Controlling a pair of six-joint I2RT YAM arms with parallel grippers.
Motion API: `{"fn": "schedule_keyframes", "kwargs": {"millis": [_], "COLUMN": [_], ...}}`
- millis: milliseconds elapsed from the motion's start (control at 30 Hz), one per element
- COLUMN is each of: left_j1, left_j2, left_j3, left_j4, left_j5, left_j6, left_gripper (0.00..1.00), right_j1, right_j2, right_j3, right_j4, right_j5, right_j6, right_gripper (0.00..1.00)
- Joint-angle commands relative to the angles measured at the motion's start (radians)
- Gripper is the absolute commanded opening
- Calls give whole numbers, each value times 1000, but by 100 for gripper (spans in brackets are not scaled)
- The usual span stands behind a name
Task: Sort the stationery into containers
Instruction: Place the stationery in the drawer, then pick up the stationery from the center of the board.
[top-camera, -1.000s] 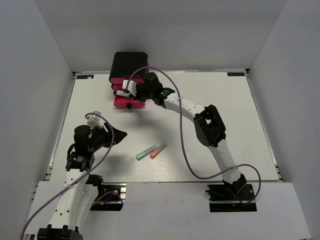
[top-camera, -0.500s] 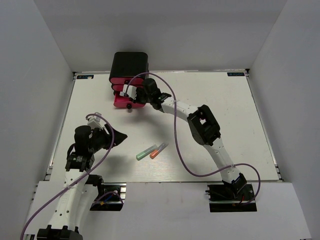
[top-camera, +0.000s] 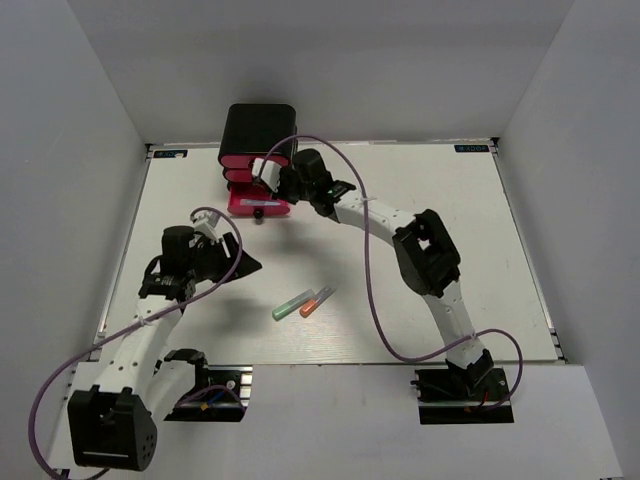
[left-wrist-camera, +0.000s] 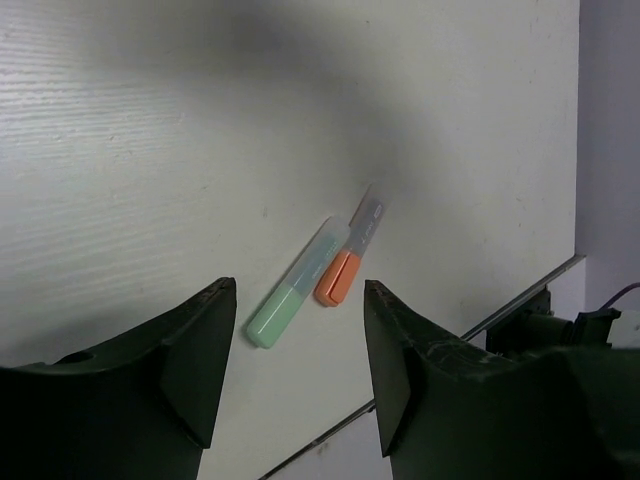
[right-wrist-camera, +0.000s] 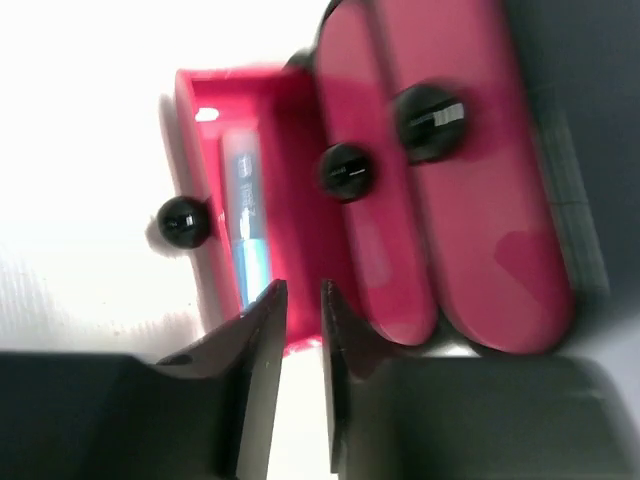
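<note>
Next, my left gripper will go down and to the right in the top view, onto the green highlighter's middle, since the green highlighter lies below my gripper on that side.
The containers are three pink-red drawers (top-camera: 247, 176) with black knobs in a glossy black box (top-camera: 258, 128) at the far left. The bottom drawer (right-wrist-camera: 290, 210) is pulled open, and a blue and clear highlighter (right-wrist-camera: 245, 235) lies in it. My right gripper (top-camera: 273, 182) hovers at that drawer's end (right-wrist-camera: 301, 292), its jaws a narrow gap apart and empty. A green highlighter (top-camera: 292, 304) and an orange one (top-camera: 316, 300) lie side by side mid-table. My left gripper (top-camera: 237, 262) is open and empty above the table, left of them. Both show between its fingers: the green highlighter (left-wrist-camera: 292, 287) and the orange highlighter (left-wrist-camera: 343, 268).
The two upper drawers (right-wrist-camera: 470, 200) are shut, with knobs (right-wrist-camera: 430, 110) facing out. The open drawer's knob (right-wrist-camera: 184, 220) sticks out toward the table. A purple cable (top-camera: 365, 290) loops over the table beside the right arm. The table's near edge (left-wrist-camera: 520, 295) lies just past the green and orange highlighters.
My left arm has swung and lowered, carrying its open gripper slightly farther up the table. My right gripper has shifted a little right by the open drawer. The blue highlighter has dropped into the open drawer; the green and orange highlighters have not moved.
</note>
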Motion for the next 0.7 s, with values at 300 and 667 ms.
{"fn": "schedule_keyframes", "kwargs": {"millis": [300, 667], "left_j1": [-284, -535], "left_j2": [288, 507], "left_j3": [116, 246], "left_j4": [91, -70], "left_j5": [-66, -350], "left_j6": [96, 201], "left_gripper": [62, 63], "right_j1": [-141, -225], "right_j2": [-535, -840], "right_j3": [-372, -783], "right_j4": [-140, -148], "right_j5": [-389, -389], "right_j6": [219, 239], "right_gripper": [27, 40]}}
